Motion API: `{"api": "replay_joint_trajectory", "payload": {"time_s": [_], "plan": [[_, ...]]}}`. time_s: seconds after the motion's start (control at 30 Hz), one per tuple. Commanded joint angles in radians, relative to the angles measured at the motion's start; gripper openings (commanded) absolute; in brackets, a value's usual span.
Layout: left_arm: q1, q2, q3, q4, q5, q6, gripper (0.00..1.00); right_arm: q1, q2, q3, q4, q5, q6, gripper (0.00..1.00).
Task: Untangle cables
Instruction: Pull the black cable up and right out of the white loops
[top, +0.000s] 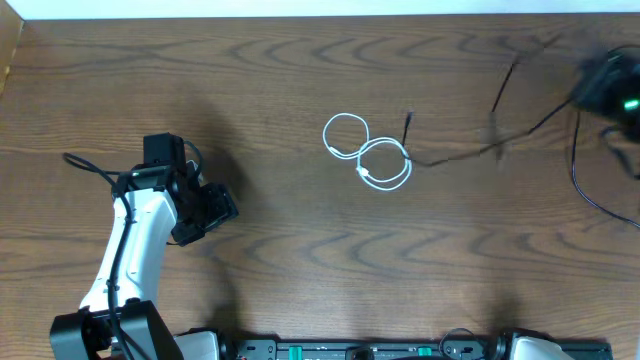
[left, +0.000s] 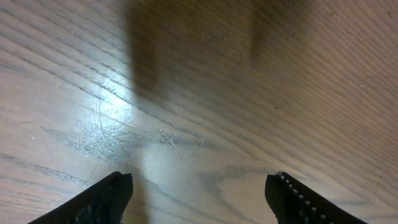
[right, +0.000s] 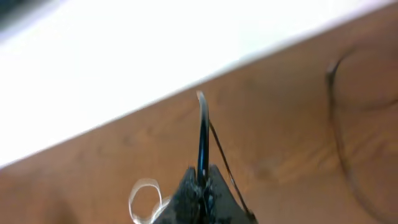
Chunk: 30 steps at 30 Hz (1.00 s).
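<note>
My right gripper should move the black cable back and down beside the other black cable on the table to let go of it, because that spot is clear of the white loops.
A white cable (top: 366, 151) lies in two loose loops at mid-table; one loop (right: 142, 195) also shows in the right wrist view. A thin black cable (top: 450, 157) runs from a plug end by the white loops toward the upper right, lifted and blurred. My right gripper (top: 600, 85), blurred at the far right, is shut on this black cable (right: 202, 134), whose end sticks out past the fingertips (right: 186, 186). My left gripper (top: 215, 207) hangs at the left, far from all three cables. Its fingers (left: 112, 196) stand open over bare wood.
The wooden table (top: 300, 260) has its far edge along the top, with a white surface (right: 124, 74) beyond it. Another, loose black cable (top: 580, 180) curves down the right side of the table. The left arm's white body (top: 135, 240) stands at the lower left.
</note>
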Motion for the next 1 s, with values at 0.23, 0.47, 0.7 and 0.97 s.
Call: {"api": "replay_joint_trajectory", "payload": {"time_s": [0.23,0.47,0.7,0.97], "plan": [[0.004,-0.001,-0.004,-0.003,-0.003,-0.005,0.74,-0.114,0.103,0.378,-0.021,-0.105,-0.092,0.01],[0.004,-0.001,-0.004,-0.003,-0.002,-0.005,0.74,-0.115,0.129,0.438,-0.147,-0.294,-0.100,0.01],[0.004,-0.001,-0.004,0.000,-0.002,-0.005,0.74,-0.114,0.231,0.417,-0.642,-0.049,-0.178,0.01],[0.004,-0.001,-0.004,0.000,0.020,-0.005,0.73,-0.081,0.357,0.196,-0.758,-0.119,-0.302,0.01]]}}
